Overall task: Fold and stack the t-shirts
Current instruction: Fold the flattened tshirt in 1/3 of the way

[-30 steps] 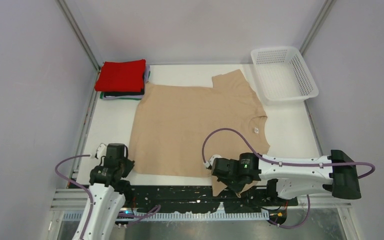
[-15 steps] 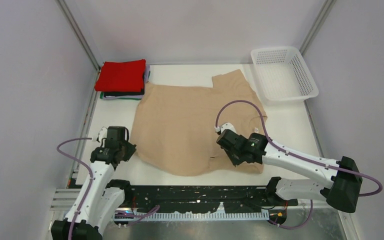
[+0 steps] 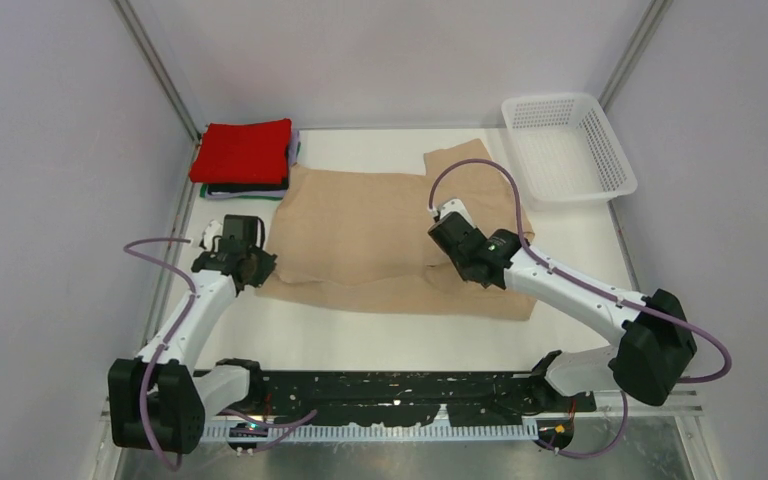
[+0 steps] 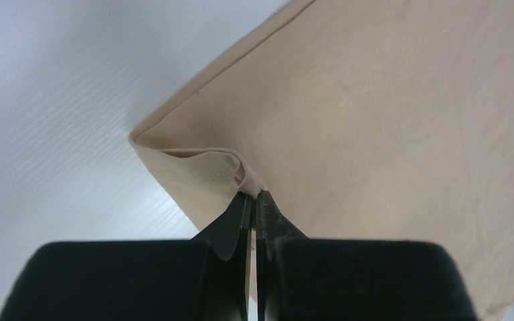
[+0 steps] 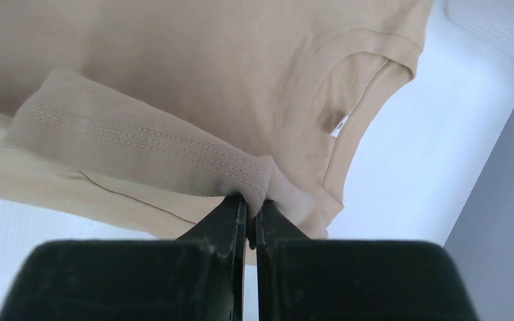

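Note:
My right gripper carries the stitched sleeve edge outward toward the neck opening (image 3: 512, 208) (image 5: 338, 110) next, since the t-shirt's folded near part covers only a narrow piece of cloth.
The beige t-shirt (image 3: 380, 225) lies on the white table, its near part folded back over the rest. My left gripper (image 3: 252, 266) is shut on the shirt's bottom left hem corner (image 4: 237, 175), lifted over the cloth. My right gripper (image 3: 460, 243) is shut on the stitched sleeve edge (image 5: 268, 180) over the shirt's right half; the neck opening with a white label (image 5: 338, 126) shows beyond it. A stack of folded shirts with the red one (image 3: 244, 151) on top sits at the back left; black, green and lavender edges (image 3: 245, 190) show under it.
A white plastic mesh basket (image 3: 565, 148) stands at the back right corner. Grey walls close in the table on three sides. Bare white table (image 3: 390, 335) runs between the shirt and the black rail at the near edge.
Both grippers have carried the shirt's near edge away from the arms' bases, over the shirt. The near half now lies folded back and the shirt looks shorter.

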{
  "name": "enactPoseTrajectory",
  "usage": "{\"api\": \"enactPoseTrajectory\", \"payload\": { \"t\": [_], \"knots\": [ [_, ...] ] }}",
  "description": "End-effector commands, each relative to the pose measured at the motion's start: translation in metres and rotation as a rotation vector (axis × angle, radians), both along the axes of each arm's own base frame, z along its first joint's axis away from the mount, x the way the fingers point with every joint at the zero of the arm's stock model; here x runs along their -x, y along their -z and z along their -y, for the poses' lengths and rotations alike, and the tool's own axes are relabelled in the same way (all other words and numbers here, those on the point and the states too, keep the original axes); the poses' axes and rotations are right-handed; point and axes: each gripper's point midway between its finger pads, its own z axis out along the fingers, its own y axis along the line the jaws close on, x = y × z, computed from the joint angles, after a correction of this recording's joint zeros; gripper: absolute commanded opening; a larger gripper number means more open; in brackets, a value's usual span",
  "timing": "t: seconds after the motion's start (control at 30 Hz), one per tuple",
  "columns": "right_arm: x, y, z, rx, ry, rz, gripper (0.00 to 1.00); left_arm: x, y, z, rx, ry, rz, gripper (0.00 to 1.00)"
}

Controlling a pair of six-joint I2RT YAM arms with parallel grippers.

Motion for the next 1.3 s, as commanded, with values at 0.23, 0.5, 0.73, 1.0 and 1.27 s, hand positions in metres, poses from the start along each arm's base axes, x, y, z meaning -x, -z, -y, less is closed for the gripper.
{"api": "enactPoseTrajectory", "payload": {
  "t": [0.23, 0.5, 0.73, 1.0, 1.27],
  "knots": [
    [-0.067, -0.022, 0.003, 0.002, 0.044, 0.138, 0.05, -0.067, -0.004, -0.006, -0.01, 0.01, 0.066, 0.0],
    [-0.105, 0.004, 0.002, 0.032, 0.061, 0.105, 0.09, -0.084, 0.017, -0.009, -0.006, 0.001, 0.017, 0.04],
    [-0.166, 0.007, 0.024, 0.07, 0.242, 0.163, 0.59, -0.091, -0.012, -0.026, -0.066, -0.034, 0.037, 1.0],
    [-0.143, -0.015, 0.055, 0.002, 0.381, 0.239, 0.98, -0.086, -0.055, 0.009, 0.026, 0.19, 0.188, 1.0],
    [-0.057, -0.016, -0.047, -0.571, -0.089, 0.032, 0.95, -0.072, -0.039, 0.043, 0.098, 0.335, 0.189, 1.0]
  ]
}}
